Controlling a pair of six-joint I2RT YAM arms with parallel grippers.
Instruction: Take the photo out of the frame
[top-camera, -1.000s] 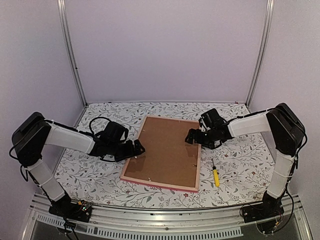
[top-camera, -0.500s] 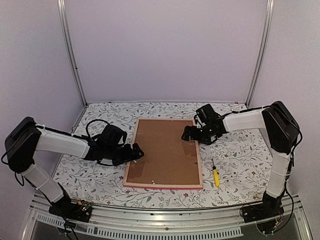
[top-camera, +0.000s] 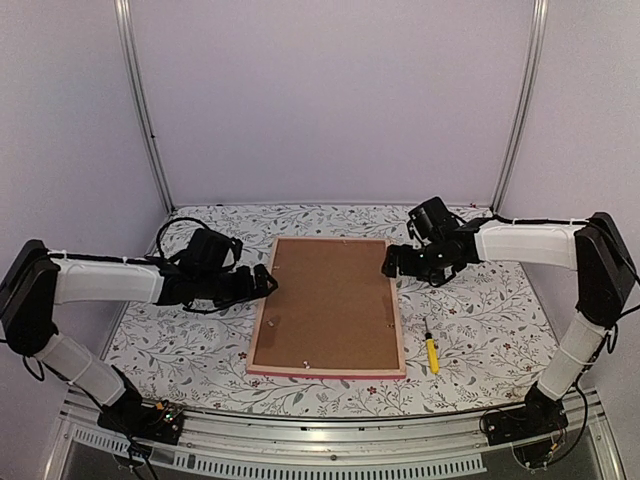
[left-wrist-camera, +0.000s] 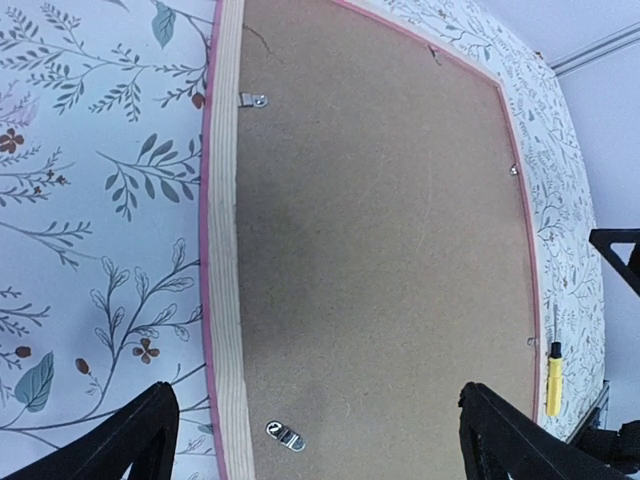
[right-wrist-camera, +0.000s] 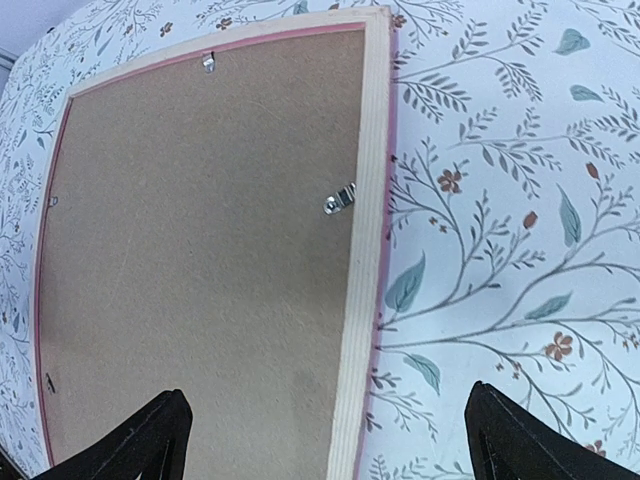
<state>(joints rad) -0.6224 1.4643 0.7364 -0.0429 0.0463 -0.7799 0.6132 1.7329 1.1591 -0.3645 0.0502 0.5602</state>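
My right gripper will go back and to its right in the top view, then down onto the screwdriver's yellow handle (top-camera: 432, 358) below it there.
The frame (top-camera: 259, 318) lies face down on the floral table, pink border outside, pale wood strip (left-wrist-camera: 225, 250) inside it. The brown backing board (top-camera: 328, 300) fills it, held by small metal clips (left-wrist-camera: 285, 434) (right-wrist-camera: 340, 201). The photo is hidden under the board. My left gripper (top-camera: 265, 283) hovers open over the frame's left edge, one finger (left-wrist-camera: 130, 445) over the cloth, the other over the board. My right gripper (top-camera: 390, 262) hovers open over the frame's right edge (right-wrist-camera: 360, 300), near the far corner. Neither holds anything.
A yellow screwdriver (top-camera: 431, 352) lies on the cloth just right of the frame, also seen in the left wrist view (left-wrist-camera: 553, 378). Metal posts (top-camera: 145, 110) and lilac walls close the back and sides.
The frame has turned from tilted to square with the table edge. Both grippers have moved a little toward the back, and risen higher. Both stay open.
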